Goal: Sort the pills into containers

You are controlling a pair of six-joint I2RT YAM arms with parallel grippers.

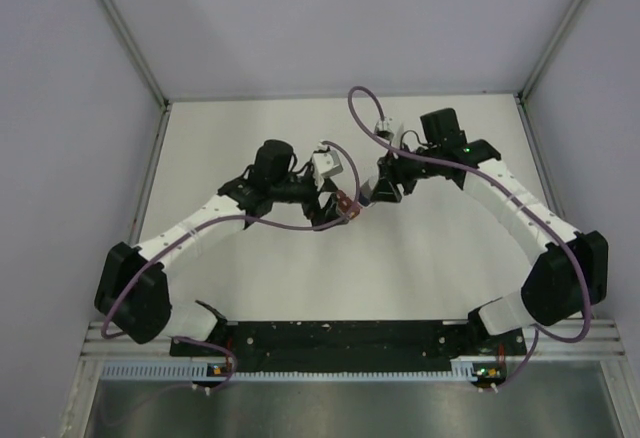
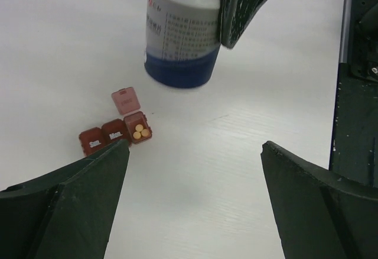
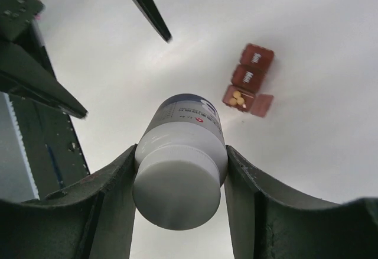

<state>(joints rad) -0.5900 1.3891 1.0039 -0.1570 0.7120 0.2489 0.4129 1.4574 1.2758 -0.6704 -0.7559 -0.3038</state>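
The right gripper moves away from the containers, to the right in the top view, and lowers to empty table next, as the open container already holds pills (image 2: pixel 140 132).
The containers (image 2: pixel 106 136) are a red-brown strip of three compartments lying on the white table, also in the top view (image 1: pixel 347 203) and the right wrist view (image 3: pixel 251 70). The end compartment's lid (image 2: pixel 126 100) is open, with three yellow pills (image 2: pixel 140 132) inside; the other two lids are shut. My right gripper (image 3: pixel 181 152) is shut on a white capped pill bottle (image 3: pixel 183 158) with a blue base (image 2: pixel 177 40), just beyond the strip. My left gripper (image 2: pixel 195 145) is open and empty, its left finger (image 2: pixel 77 200) beside the strip.
Both grippers meet at the table's middle (image 1: pixel 383 190). A black base rail (image 1: pixel 340 338) runs along the near edge and shows at the right of the left wrist view (image 2: pixel 354 123). Grey walls enclose the white table (image 1: pixel 300 278) on three sides.
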